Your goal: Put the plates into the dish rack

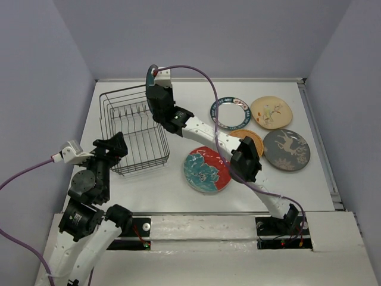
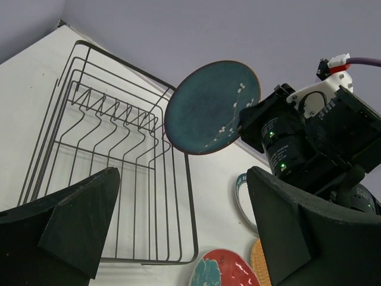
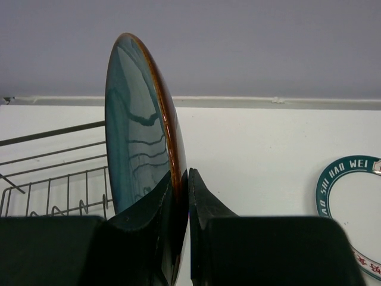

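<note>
The dark teal plate (image 1: 149, 75) hangs above the rack's side bar. My right gripper should move toward the wire slots next and go down just inside that bar.
My right gripper (image 1: 154, 84) (image 3: 186, 179) is shut on the rim of a dark teal plate (image 1: 149, 75) (image 2: 211, 107) (image 3: 134, 131). It holds the plate on edge in the air above the far right corner of the wire dish rack (image 1: 134, 128) (image 2: 107, 149) (image 3: 53, 173). No plates stand in the rack. My left gripper (image 1: 116, 144) (image 2: 183, 179) is open at the rack's near left side, with nothing between its fingers. Five more plates lie flat to the right: white with a dark rim (image 1: 235, 114), cream floral (image 1: 271, 112), orange (image 1: 253, 138), grey deer (image 1: 286, 149), red-and-teal (image 1: 205, 170).
The right arm reaches over the orange plate. Walls close the table at the back and both sides. A raised ledge (image 1: 238, 223) with the arm bases runs along the near edge.
</note>
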Controlling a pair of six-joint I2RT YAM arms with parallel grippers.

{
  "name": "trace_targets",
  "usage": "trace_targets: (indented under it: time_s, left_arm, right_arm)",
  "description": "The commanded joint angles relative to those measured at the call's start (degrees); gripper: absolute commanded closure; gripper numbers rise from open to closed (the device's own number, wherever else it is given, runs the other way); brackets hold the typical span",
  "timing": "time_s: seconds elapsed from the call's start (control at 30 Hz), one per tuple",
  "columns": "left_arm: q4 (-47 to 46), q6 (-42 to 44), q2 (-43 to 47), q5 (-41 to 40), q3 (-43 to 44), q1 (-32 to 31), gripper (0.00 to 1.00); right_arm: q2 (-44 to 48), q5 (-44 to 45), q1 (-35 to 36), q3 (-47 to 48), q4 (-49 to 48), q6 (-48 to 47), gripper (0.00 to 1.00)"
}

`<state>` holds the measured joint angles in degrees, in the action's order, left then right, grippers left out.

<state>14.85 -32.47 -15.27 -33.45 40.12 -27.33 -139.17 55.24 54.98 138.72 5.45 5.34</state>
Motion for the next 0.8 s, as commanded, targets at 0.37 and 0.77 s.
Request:
trace_targets:
  time_s: [0.37,0.77]
  left_arm:
    - [-3.0,-0.3,0.9,-1.3,1.5,-0.3,0.01]
    - [-2.8,-1.1,0.8,-1.8,1.5,0.2,0.01]
  right_arm:
    - [-4.4,-0.7,2.0,2.8,-12.7,-0.7,0.93]
    - [-6.4,-4.5,4.7,-0.3,-21.1,-8.9,0.71]
